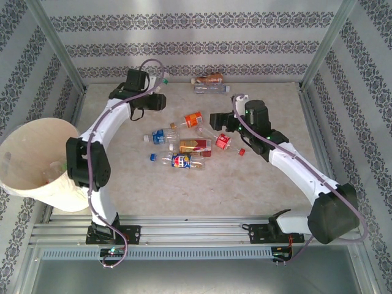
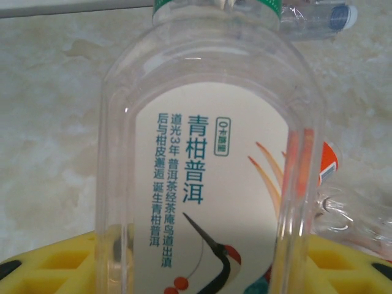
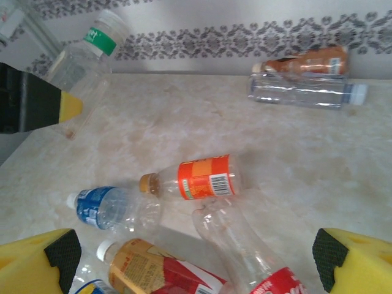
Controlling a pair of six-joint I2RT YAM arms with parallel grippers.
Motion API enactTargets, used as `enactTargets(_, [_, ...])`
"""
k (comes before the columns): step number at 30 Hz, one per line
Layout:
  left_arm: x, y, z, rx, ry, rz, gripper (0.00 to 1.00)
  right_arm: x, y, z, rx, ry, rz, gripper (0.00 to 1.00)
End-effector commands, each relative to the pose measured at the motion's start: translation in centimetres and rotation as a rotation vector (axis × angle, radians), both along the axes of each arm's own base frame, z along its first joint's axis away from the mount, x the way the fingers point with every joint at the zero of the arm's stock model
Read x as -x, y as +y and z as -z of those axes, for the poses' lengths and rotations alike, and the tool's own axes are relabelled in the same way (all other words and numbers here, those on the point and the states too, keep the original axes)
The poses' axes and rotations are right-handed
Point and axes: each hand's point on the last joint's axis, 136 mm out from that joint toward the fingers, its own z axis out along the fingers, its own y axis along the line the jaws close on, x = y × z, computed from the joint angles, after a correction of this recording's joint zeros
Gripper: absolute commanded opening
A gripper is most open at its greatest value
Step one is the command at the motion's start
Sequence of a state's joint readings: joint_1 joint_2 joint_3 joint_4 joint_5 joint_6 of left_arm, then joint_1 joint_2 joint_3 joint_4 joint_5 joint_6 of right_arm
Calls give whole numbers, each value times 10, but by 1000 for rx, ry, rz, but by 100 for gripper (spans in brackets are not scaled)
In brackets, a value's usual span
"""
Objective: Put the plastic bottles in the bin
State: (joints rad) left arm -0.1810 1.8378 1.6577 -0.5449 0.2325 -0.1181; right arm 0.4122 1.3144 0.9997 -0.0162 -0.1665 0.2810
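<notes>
My left gripper lifts and swings over the cream bin's opening next, before it releases the clear bottle [image 2: 208, 153]. The bin's raised rim lies back and sideways.
My left gripper [image 1: 157, 98] [image 2: 205, 272] is shut on a clear plastic bottle [image 2: 208, 153] with a white crane label and a green neck band, held off the table at the back left. The same bottle [image 3: 86, 52] stands tilted at the upper left of the right wrist view. My right gripper [image 1: 218, 120] [image 3: 195, 263] is open above a cluster of plastic bottles: orange-labelled [image 1: 195, 119] [image 3: 202, 177], blue-labelled [image 1: 160, 136] [image 3: 104, 207], yellow-and-red [image 1: 196, 145] [image 3: 153, 272] and red-labelled [image 1: 224, 142] [image 3: 257, 257]. The cream bin [image 1: 61, 195] stands at the left edge.
Two more bottles lie by the back wall, a brown-orange one [image 1: 212, 78] [image 3: 309, 61] and a clear one [image 1: 211, 89] [image 3: 303, 92]. Another, blue-labelled, [image 1: 182, 160] lies nearest the front. A red cap [image 1: 241, 152] and a blue cap [image 1: 152, 157] sit on bottles in the cluster. Metal frame posts stand at the corners.
</notes>
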Motion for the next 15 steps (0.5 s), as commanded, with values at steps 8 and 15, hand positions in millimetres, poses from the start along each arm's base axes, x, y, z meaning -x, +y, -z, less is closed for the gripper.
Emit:
enactTargets(8, [53,33,-83,103,-126,-232,31,5,70,-40,-61,-177,-275,98])
enactTargets(15, [91,68,-120,-9,-185,-335,32,27,115,-60,-49,-314,-460,98])
